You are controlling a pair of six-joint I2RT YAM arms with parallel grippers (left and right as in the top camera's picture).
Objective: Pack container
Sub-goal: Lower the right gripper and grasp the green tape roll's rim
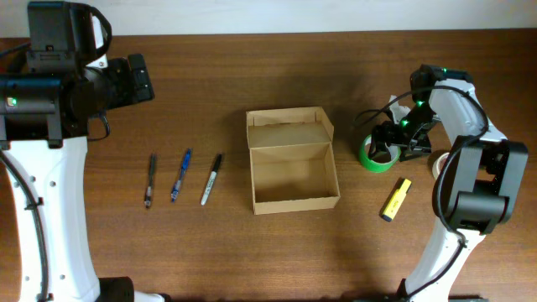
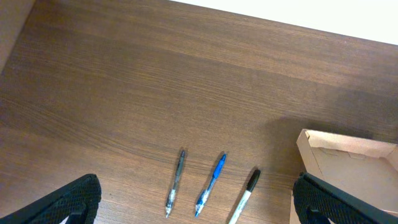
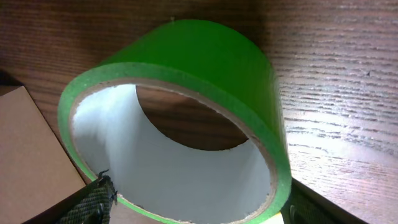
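The green tape roll (image 1: 376,154) spans my open fingers, so my right gripper must first move away from the box to straddle the green roll's side nearest the white roll.
The container (image 1: 294,200) is an open tan cardboard box at mid-table, its flap lid folded back at the far side. Its corner shows in the left wrist view (image 2: 348,152), and a tan surface in the right wrist view (image 3: 28,162) appears to be part of it. A green tape roll (image 1: 376,154) lies right of the box. My right gripper (image 1: 396,139) is open, its fingers on either side of the roll (image 3: 205,68). My left gripper (image 2: 196,205) is open and empty, high above the table's left side.
Left of the box lie a grey pen (image 1: 151,179), a blue pen (image 1: 180,174) and a black-capped marker (image 1: 211,178); all three show in the left wrist view. A yellow highlighter (image 1: 396,200) lies right of the box. A white roll (image 1: 438,164) sits partly hidden by the right arm.
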